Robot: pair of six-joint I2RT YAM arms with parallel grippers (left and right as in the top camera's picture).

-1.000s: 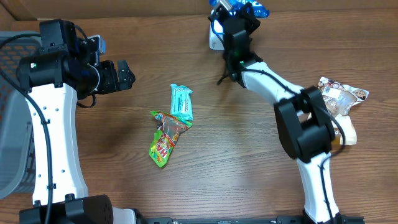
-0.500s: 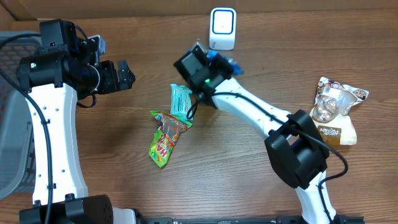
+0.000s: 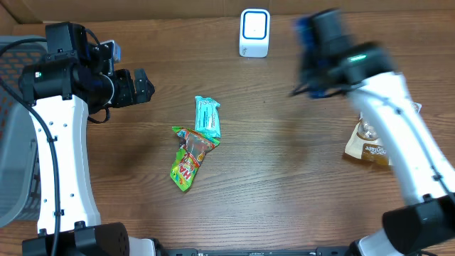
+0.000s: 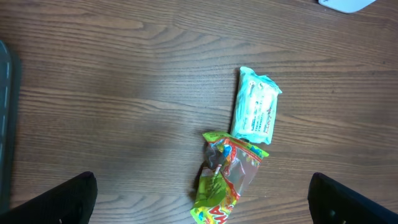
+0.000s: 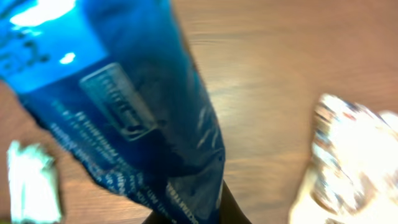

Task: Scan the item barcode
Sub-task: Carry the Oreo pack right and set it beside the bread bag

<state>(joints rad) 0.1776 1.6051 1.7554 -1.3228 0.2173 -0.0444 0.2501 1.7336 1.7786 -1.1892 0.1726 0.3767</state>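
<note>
My right gripper should swing down beside the pale snack bag and free the packet, because the bag is below my gripper, to the right in the overhead view.
A blue item packet [image 5: 124,106] fills the right wrist view, with my right gripper [image 5: 199,211] shut on its lower end. From overhead that gripper [image 3: 313,44] is a blur at the back right, with blue [image 3: 304,30] showing at its tip, to the right of the white scanner [image 3: 254,33]. No barcode can be made out on the blurred packet. My left gripper [image 3: 146,89] hangs open over the left of the table. In its wrist view the gripper [image 4: 202,202] has its fingers [image 4: 68,199] spread wide above the wood, holding nothing.
A mint packet [image 3: 207,116] and a green candy bag [image 3: 188,158] lie mid-table, touching; both show in the left wrist view, the mint packet [image 4: 255,112] above the candy bag [image 4: 227,180]. A pale snack bag [image 3: 373,139] lies at the right. A grey basket [image 3: 14,142] stands at the left edge.
My right arm swung the blue packet from the scanner down-left towards the mint packet, then across to the back right, where it is blurred. The left arm has not moved.
</note>
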